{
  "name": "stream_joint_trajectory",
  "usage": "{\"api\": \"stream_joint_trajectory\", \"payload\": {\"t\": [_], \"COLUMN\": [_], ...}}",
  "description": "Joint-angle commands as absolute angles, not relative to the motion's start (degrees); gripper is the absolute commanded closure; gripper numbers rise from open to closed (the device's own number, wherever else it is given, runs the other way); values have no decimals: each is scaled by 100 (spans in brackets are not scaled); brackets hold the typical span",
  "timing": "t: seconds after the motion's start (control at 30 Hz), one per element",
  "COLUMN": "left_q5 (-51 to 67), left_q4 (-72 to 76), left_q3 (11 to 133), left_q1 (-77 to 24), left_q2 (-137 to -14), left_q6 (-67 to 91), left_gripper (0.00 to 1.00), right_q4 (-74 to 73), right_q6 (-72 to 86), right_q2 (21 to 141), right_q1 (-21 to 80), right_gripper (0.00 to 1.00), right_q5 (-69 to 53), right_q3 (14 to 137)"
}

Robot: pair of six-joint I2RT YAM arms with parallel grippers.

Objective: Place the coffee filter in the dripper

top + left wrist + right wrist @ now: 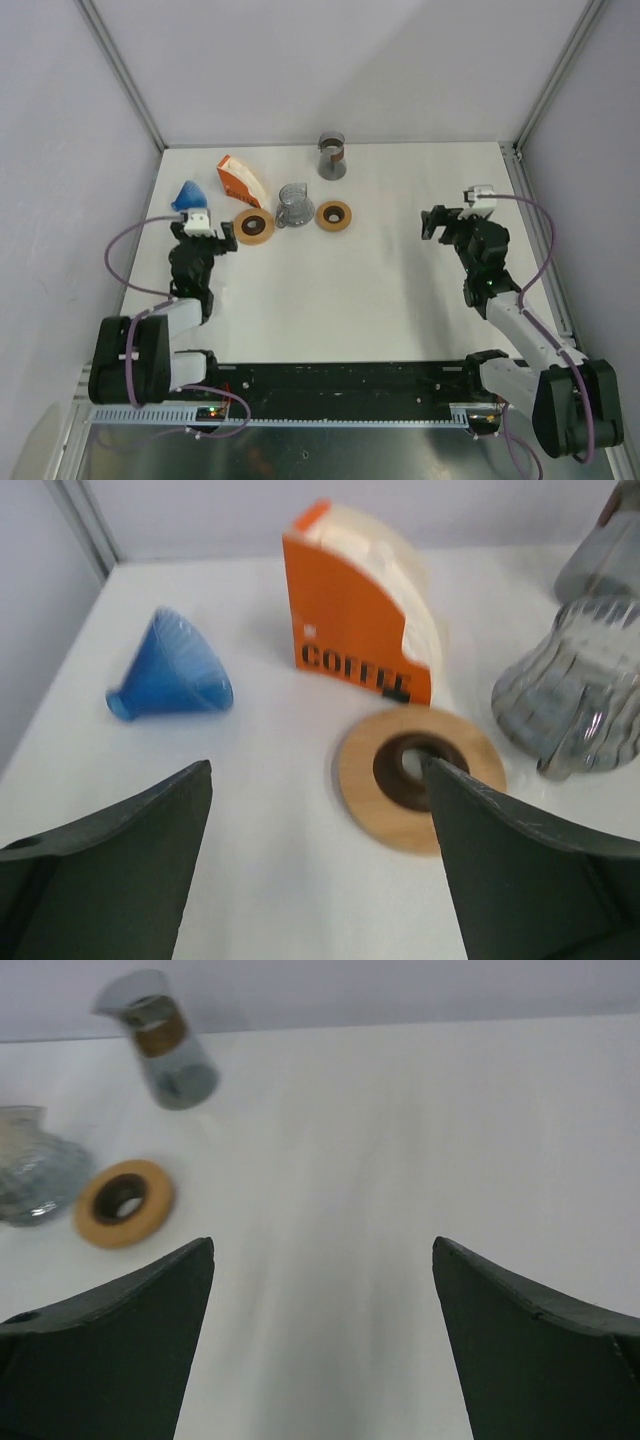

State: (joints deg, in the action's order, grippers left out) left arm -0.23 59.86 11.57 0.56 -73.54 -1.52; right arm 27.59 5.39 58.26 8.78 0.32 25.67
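Note:
My left gripper moves across next, tilting down onto the upturned pack-side rim of the glass jug (575, 715). The rim stands outward of it and to its right in the top view.
The coffee filter stack (405, 575) is white paper standing in an orange pack (340, 620) marked COFFEE, also seen from above as the pack (238, 180). A blue cone dripper (172, 677) lies on its side to the pack's left (187, 193). A clear ribbed glass jug with a spout and handle (575, 715) stands to the right (293, 204). My left gripper (318, 770) is open and empty, just short of the pack, as the left gripper (204, 233) shows from above. My right gripper (323, 1243) is open over bare table, far right (452, 222).
A wooden ring (420, 775) lies by my left gripper's right finger (254, 226). A second wooden ring (334, 216) lies right of the glass jug. A glass carafe (331, 155) stands at the back. Frame posts and walls bound the table.

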Motion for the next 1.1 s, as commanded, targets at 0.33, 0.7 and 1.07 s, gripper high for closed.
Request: {"api": "stream_joint_trajectory", "payload": {"t": [0.33, 0.7, 1.07], "left_q5": [2330, 1535, 1193], "left_q4": [-805, -2369, -2669], "left_q3": [5519, 8413, 9904], "left_q1": [-331, -1305, -1330], "left_q2": [-6889, -9512, -11273], "left_q6": [-1295, -1586, -1628], "left_gripper": [17, 21, 30], "right_q4": [-1136, -1363, -1414], "right_q6": [1148, 1040, 944], "right_q2": [5947, 6292, 6773], "right_q1": [2300, 2343, 2334], "right_gripper": [4, 1, 1], "right_q5": [-548, -560, -416], "right_q3": [4708, 4856, 4884]}}
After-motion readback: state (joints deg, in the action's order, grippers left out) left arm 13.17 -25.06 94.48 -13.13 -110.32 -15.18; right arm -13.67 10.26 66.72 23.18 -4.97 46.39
